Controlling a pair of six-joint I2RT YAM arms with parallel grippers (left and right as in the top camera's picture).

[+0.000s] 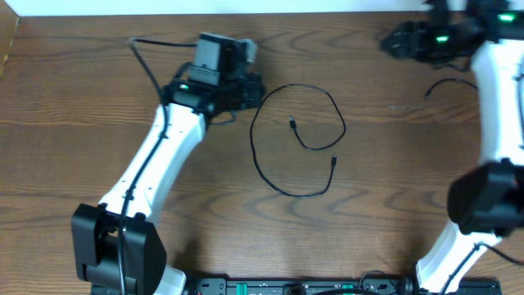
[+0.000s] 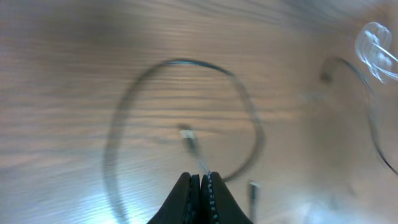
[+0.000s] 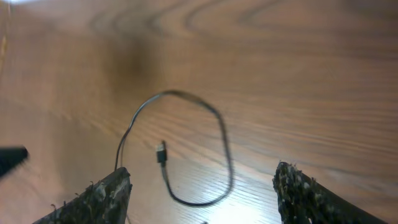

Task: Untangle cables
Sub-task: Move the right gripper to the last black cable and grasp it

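Observation:
The right gripper crosses the loop next, back and down, onto the black cable's side (image 1: 252, 133) (image 3: 119, 155) by my left gripper, since that cable part runs clear of both plugs.
A thin black cable (image 1: 270, 168) lies in an open loop at the table's middle, with one plug (image 1: 292, 122) inside the loop and the other (image 1: 334, 160) at its right. It also shows in the left wrist view (image 2: 180, 62) and the right wrist view (image 3: 221, 134). My left gripper (image 1: 250, 90) is shut and empty, just left of the loop's top; its tips (image 2: 200, 180) point at the loop. My right gripper (image 1: 391, 41) is open and empty at the far right (image 3: 202, 186). A white cable is not clearly visible; a pale blurred curl (image 2: 375, 43) may be it.
A second thin dark cord (image 1: 449, 81) with a plug end (image 1: 427, 94) lies beside the right arm (image 1: 491, 98) and runs behind it; it also shows in the left wrist view (image 2: 348, 68). The table's far edge (image 1: 311, 10) is close behind both grippers.

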